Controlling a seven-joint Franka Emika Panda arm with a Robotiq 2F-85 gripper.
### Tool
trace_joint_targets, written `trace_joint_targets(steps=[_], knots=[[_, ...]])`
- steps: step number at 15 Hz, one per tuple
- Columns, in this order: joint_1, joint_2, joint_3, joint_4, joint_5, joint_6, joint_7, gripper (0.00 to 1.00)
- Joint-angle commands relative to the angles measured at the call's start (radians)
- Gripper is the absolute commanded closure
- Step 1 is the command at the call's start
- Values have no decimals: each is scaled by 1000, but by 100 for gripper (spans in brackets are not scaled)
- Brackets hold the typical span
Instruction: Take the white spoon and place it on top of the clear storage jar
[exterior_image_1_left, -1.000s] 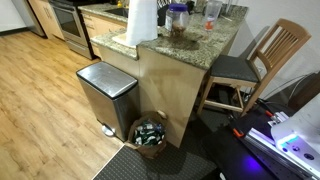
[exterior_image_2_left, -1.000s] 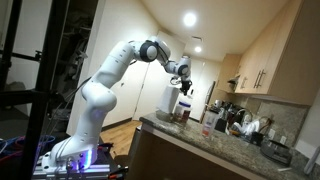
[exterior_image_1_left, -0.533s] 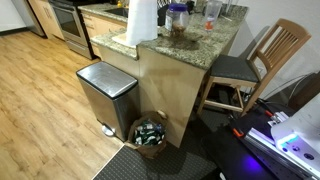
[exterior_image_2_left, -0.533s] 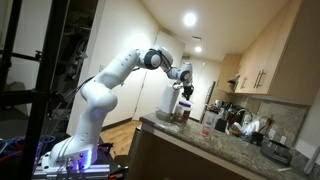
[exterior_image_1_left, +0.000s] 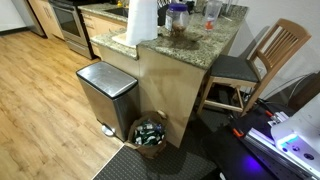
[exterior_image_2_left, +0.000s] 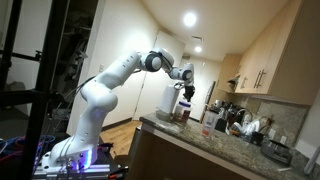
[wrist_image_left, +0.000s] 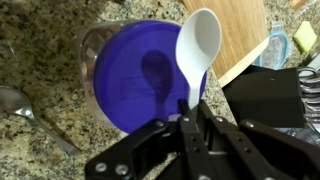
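Observation:
The blue lid (wrist_image_left: 148, 76) lies below, to the left in the wrist view. With the spoon at its edge, the gripper shifts over it next, then down to release.
In the wrist view my gripper (wrist_image_left: 192, 112) is shut on the handle of the white spoon (wrist_image_left: 197, 50). The spoon's bowl hangs over the right edge of the blue lid of the clear storage jar (wrist_image_left: 140, 75), which stands on the granite counter directly below. In an exterior view the jar (exterior_image_1_left: 177, 22) stands on the counter beside the white paper roll (exterior_image_1_left: 142, 22). In an exterior view my gripper (exterior_image_2_left: 185, 92) hovers above the jar (exterior_image_2_left: 182, 113).
A metal spoon (wrist_image_left: 20, 105) lies on the counter left of the jar. A wooden board (wrist_image_left: 235, 35) and a black rack (wrist_image_left: 270, 95) lie to the right. A clear glass with red (exterior_image_1_left: 212, 14), a steel bin (exterior_image_1_left: 106, 95) and a wooden chair (exterior_image_1_left: 255, 65) are nearby.
The arm's elbow has shifted slightly toward the counter. The gripper stays above the jar, holding the spoon.

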Motion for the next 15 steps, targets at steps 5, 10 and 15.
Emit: trace_joint_targets(steps=[5, 10, 15], knots=[[6, 26, 6, 74, 1, -99, -4, 99], [-2, 35, 28, 67, 34, -138, -25, 99], [-1, 41, 29, 59, 33, -125, -25, 71]])
